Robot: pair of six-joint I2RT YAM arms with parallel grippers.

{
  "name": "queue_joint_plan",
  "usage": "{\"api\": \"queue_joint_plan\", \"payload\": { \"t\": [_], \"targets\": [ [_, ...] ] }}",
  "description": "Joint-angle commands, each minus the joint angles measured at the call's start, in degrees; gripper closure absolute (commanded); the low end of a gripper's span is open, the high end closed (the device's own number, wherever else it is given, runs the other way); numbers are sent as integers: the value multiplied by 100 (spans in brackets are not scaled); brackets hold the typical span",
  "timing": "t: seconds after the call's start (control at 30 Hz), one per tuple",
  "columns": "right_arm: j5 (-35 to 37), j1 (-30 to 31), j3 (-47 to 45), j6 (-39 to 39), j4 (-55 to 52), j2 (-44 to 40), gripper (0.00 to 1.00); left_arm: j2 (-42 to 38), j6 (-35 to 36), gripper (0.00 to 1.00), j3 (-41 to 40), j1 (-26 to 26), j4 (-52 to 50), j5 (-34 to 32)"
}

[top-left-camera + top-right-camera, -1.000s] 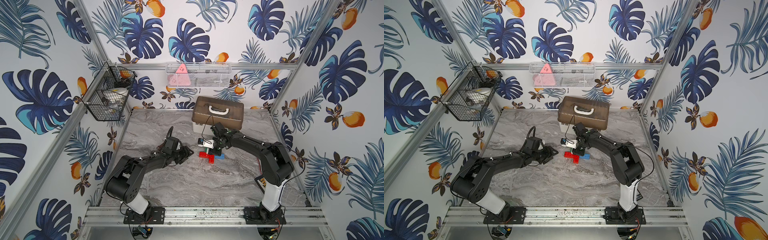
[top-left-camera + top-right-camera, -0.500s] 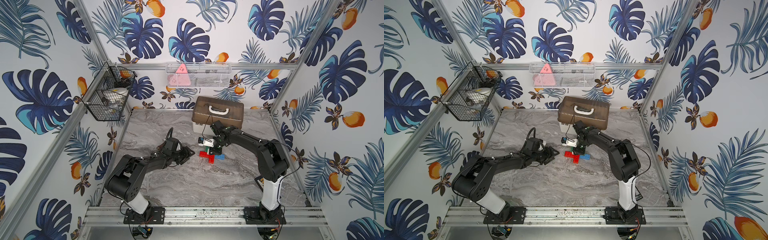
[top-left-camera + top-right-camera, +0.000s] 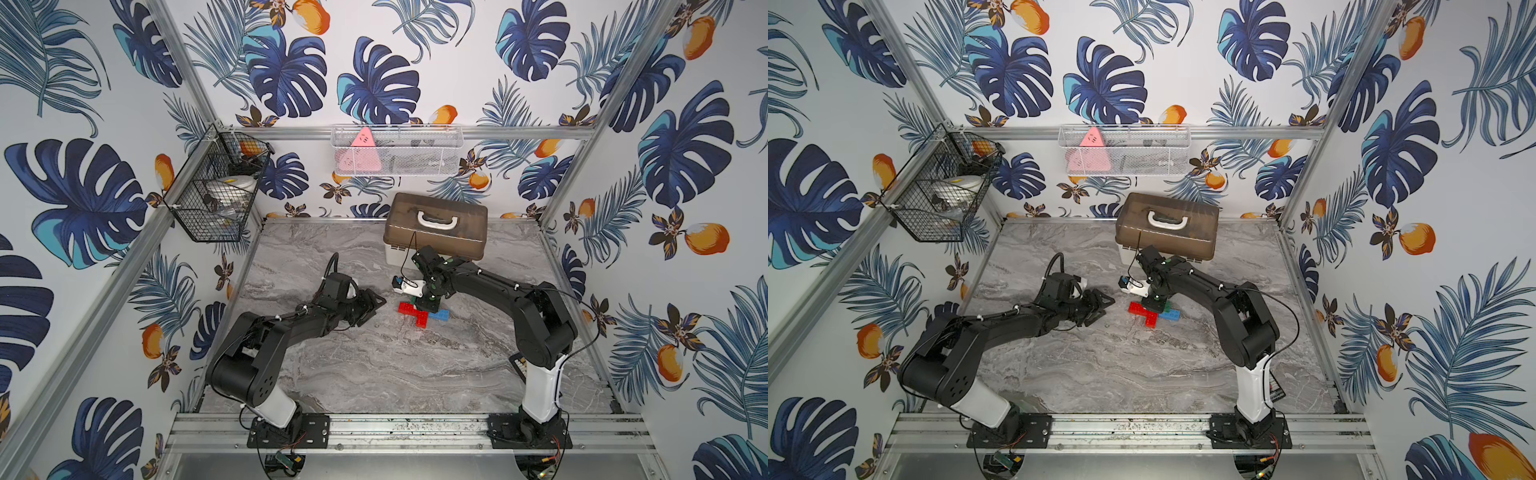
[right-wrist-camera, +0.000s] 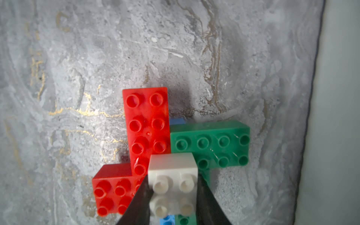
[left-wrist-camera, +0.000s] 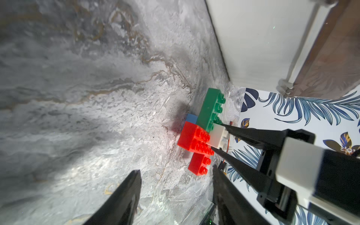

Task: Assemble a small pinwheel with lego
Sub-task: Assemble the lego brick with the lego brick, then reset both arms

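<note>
My right gripper holds the white brick, which already sits against the red and green bricks. Next my gripper needs to turn clockwise, low over the pinwheel's centre point(image 3: 421, 310) point(image 4: 172, 174), then open to release the brick.
The pinwheel point(image 3: 419, 314) lies flat on the marble table point(image 3: 374, 365), right of centre in both top views. Its red arms point(image 4: 147, 124), green arm point(image 4: 210, 144) and a bit of blue point(image 4: 166, 220) show in the right wrist view. My right gripper point(image 4: 173, 182) points down over its centre and is shut on the white square brick point(image 4: 172, 169). That brick point(image 5: 218, 136) sits against the red and green bricks; I cannot tell whether it is pressed home. My left gripper point(image 3: 374, 305) lies low just left of the pinwheel. It point(image 5: 175, 169) is open and holds nothing.
A brown toolbox point(image 3: 436, 226) with a white handle stands right behind the pinwheel and the right wrist. A black wire basket point(image 3: 216, 195) hangs on the left wall. A white mesh shelf point(image 3: 397, 149) hangs on the back wall.
The right arm's elbow has shifted slightly to the left while its gripper stays over the pinwheel with the white brick. The left arm has hardly moved.
</note>
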Motion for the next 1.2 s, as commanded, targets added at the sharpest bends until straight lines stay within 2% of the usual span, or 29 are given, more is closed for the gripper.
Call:
{"api": "queue_joint_plan", "payload": {
  "t": [0.0, 0.07, 0.13, 0.23, 0.3, 0.47, 0.67, 0.7, 0.73, 0.8, 0.83, 0.9, 1.03, 1.17],
  "targets": [
    [736, 178, -296, 2376, -775, -52, 95, -260, 369, 35, 87, 38, -614, -214],
    [1305, 173, 95, 4359, -1521, 45, 92, -452, 415, 35, 109, 34, -999, -375],
    [1142, 161, 73, 5512, -1804, 36, 90, -690, 371, 33, 60, 34, -1362, -610],
    [904, 117, -462, 6407, -1434, -271, 84, -1119, 324, 30, -65, 34, -1726, -788],
    [763, -18, -660, 6777, -1277, -461, 84, -1380, 420, 30, -67, 33, -2068, -797],
    [628, -40, -539, 6994, -1264, -517, 83, -1985, 639, 29, -112, 32, -2790, -985],
    [493, 29, -370, 6919, -1275, -673, 60, -2151, 764, 19, -89, 26, -3051, -956],
    [515, 82, -300, 6901, -1294, -768, 51, -2150, 791, 16, -50, 27, -3095, -974],
    [591, 178, -202, 6877, -1296, -880, 38, -2154, 833, 15, 16, 26, -3157, -1032],
    [615, 311, -3, 6789, -1265, -1050, 25, -2151, 962, 12, 183, 33, -3263, -1104],
    [610, 373, 79, 6741, -1229, -1159, 3, -2122, 1072, 10, 299, 33, -3308, -1085],
    [639, 485, 149, 6685, -1093, -1407, 0, -2078, 1398, 5, 603, 35, -3519, -1152],
    [636, 483, -261, 6421, -363, -2275, 0, -2110, 2269, 1, 1324, 47, -4015, -1849],
    [1692, 333, -1320, 5696, 680, -3493, 0, -2303, 3524, 1, 1655, 69, -4014, -3153]
  ]
}}
